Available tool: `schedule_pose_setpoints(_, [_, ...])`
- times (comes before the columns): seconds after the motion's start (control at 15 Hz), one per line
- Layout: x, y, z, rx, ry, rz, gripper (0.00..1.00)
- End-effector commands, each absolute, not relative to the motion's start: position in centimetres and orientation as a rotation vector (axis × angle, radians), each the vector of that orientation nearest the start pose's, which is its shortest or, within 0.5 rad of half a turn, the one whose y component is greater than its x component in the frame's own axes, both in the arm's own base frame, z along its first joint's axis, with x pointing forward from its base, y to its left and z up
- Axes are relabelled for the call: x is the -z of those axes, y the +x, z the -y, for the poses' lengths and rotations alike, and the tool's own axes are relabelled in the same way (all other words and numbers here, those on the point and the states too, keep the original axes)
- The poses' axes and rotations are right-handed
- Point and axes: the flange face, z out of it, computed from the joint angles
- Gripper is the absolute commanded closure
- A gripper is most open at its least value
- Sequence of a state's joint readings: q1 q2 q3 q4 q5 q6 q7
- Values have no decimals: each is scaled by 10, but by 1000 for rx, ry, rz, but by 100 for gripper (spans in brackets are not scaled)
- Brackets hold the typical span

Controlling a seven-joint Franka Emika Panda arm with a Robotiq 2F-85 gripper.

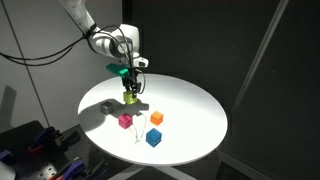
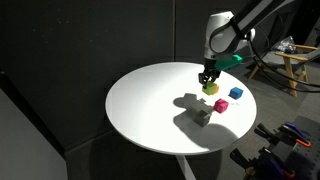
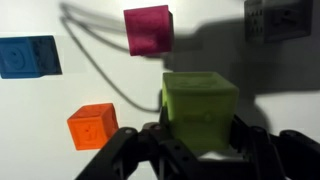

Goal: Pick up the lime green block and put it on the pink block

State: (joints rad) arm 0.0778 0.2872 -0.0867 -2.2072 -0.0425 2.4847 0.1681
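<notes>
My gripper holds the lime green block still short of the pink block, so it should carry the block across over the pink block's bare top [image 1: 125,119] [image 3: 148,28], then lower to let go of it.
My gripper [image 3: 200,132] is shut on the lime green block [image 3: 198,100], one finger on each side, and holds it a little above the round white table [image 1: 190,100]. The gripper also shows in both exterior views [image 1: 131,88] [image 2: 208,78], with the lime block [image 1: 131,97] [image 2: 210,88] between its fingers. The pink block [image 3: 148,28] [image 1: 125,121] [image 2: 221,104] sits on the table a short way in front of the held block, apart from it.
An orange cube [image 3: 92,125] [image 1: 157,118] and a blue cube [image 3: 28,57] [image 1: 153,138] [image 2: 235,93] lie near the pink block. A grey block [image 3: 275,18] [image 2: 203,116] stands nearby. Dark curtains surround the table.
</notes>
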Motion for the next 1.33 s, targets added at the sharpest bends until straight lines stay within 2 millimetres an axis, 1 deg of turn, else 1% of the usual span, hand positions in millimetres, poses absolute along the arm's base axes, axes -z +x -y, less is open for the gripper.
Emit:
schedule_pose_setpoints(0.0, [-259,534,25,-1,-3202,-319,71])
schedule_pose_setpoints(0.27, [-253,520,43,-30,-3192,-350,71])
schedule_pose_setpoints(0.47, [-247,509,51,-48,-3181,-329,71])
schedule_pose_setpoints(0.87, [-232,490,56,-77,-3184,-198,71])
schedule_pose_setpoints(1.07, [-226,486,57,-50,-3178,-126,71])
schedule_pose_setpoints(1.27, [-222,485,53,-19,-3166,-76,71])
